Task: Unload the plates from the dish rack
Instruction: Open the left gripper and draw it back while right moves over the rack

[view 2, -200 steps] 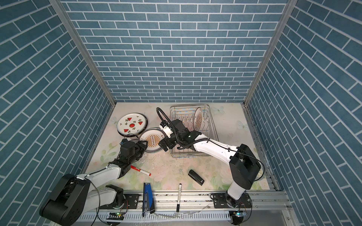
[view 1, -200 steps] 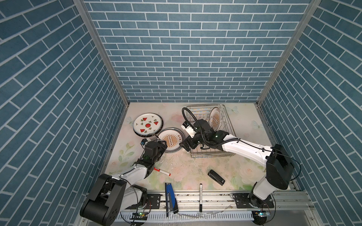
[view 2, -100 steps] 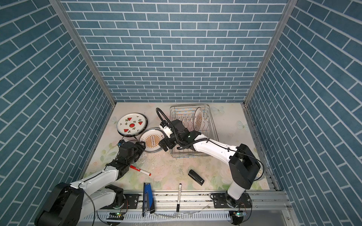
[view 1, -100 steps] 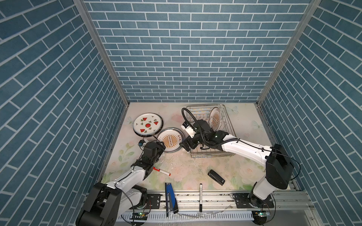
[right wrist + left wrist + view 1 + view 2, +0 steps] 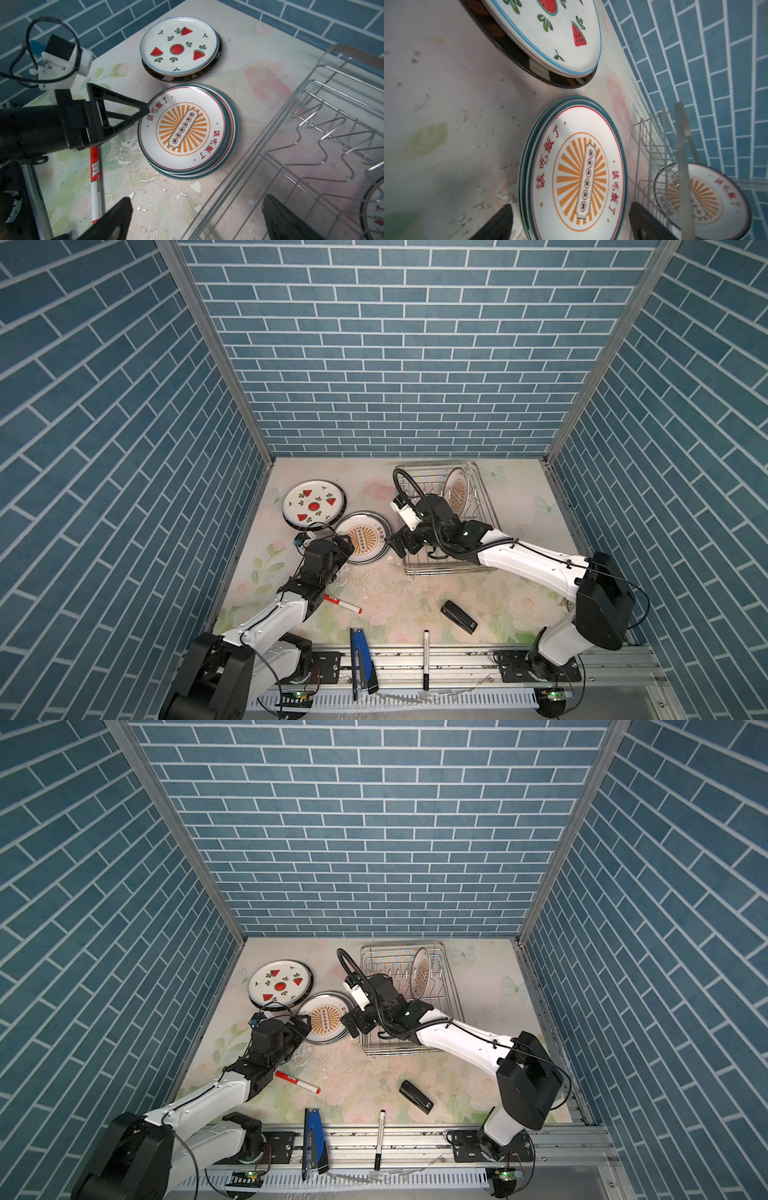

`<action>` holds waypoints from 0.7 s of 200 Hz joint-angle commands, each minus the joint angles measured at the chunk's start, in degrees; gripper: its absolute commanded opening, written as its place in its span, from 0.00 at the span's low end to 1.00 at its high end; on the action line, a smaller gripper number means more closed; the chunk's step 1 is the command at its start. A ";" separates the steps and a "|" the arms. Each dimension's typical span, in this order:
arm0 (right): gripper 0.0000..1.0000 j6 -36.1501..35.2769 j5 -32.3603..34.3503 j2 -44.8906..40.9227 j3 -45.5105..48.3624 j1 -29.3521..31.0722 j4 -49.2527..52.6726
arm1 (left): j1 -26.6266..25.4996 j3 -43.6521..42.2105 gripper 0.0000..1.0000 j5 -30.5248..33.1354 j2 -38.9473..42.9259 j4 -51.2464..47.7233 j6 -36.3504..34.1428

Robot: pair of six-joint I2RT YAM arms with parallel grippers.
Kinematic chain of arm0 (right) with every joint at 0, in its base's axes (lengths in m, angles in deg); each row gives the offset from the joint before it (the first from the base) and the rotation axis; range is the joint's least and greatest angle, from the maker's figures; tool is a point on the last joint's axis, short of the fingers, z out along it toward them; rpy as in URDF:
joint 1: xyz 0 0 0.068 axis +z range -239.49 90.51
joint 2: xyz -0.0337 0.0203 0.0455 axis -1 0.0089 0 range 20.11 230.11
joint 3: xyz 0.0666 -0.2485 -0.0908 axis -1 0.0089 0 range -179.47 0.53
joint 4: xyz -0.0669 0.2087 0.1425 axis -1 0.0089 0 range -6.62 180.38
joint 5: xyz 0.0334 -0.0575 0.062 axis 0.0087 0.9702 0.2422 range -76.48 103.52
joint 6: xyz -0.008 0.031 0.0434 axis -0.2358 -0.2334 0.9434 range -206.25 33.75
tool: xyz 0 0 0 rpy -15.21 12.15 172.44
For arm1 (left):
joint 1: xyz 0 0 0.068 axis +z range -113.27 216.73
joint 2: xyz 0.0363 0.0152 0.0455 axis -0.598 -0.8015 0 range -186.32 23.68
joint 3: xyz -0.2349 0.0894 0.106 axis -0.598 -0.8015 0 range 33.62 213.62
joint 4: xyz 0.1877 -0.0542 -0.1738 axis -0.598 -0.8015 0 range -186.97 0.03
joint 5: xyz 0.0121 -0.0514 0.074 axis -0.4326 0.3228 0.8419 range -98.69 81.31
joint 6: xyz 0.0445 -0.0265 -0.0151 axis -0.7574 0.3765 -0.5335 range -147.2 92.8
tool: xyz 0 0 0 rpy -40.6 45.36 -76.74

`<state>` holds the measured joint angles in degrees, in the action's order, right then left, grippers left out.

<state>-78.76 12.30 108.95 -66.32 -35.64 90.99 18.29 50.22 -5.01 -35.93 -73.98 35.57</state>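
The upright plate is the only one left in the rack. I should next turn my right gripper outward over the rack onto the upright plate's upper rim [image 5: 460,469], which is outward of it.
One sunburst plate [image 5: 459,493] [image 5: 422,973] [image 5: 720,197] stands upright in the wire dish rack [image 5: 482,497] [image 5: 451,986] [image 5: 311,104]. A stack of sunburst plates [image 5: 365,537] [image 5: 326,1017] [image 5: 579,176] [image 5: 185,133] lies flat on the table left of the rack. Behind it lies a watermelon stack [image 5: 313,506] [image 5: 280,984] [image 5: 178,49]. My left gripper [image 5: 343,545] [image 5: 301,1027] [image 5: 571,220] is open at the sunburst stack's near-left rim, holding nothing. My right gripper [image 5: 395,543] [image 5: 349,1023] [image 5: 197,205] is open and empty, its fingers either side of the rack's left rim.
A red marker [image 5: 343,602] lies near the left arm. A black stapler [image 5: 459,617] sits in front of the rack. A blue tool [image 5: 359,659] and a black pen [image 5: 426,655] lie at the front rail. Brick walls close three sides.
The left gripper's jaws have spread wide at the sunburst stack's rim, and the left arm has risen a little. The right arm has moved a little to the right.
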 commanded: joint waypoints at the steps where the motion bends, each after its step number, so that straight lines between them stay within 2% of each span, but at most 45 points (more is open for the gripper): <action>1: 0.99 0.51 6.59 -5.62 3.85 -1.20 -6.48 | -0.37 0.65 1.00 1.02 3.27 -1.49 -3.11; 13: 0.99 2.20 7.75 -7.52 5.10 -2.62 -7.53 | -0.98 0.86 1.00 0.33 5.07 -1.07 -5.10; 36: 0.99 4.84 9.64 -9.44 5.18 -6.38 -6.13 | -4.26 2.69 1.00 -4.78 6.63 2.12 -11.54; 90: 0.99 9.00 8.22 -10.83 4.28 -17.48 -6.62 | -19.23 7.83 1.00 -8.43 4.46 9.31 -27.59; 122: 0.95 9.92 15.73 -6.89 -0.93 -21.59 -2.36 | -22.31 8.11 1.00 -13.14 -0.45 19.35 -29.31; 140: 0.90 9.89 16.88 -3.79 -4.60 -23.02 0.95 | -23.37 9.15 1.00 -14.53 -3.70 22.67 -29.02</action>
<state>-70.92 24.67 101.80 -65.47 -57.43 87.82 -3.76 57.41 -15.96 -36.46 -59.12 9.47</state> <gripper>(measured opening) 0.920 0.996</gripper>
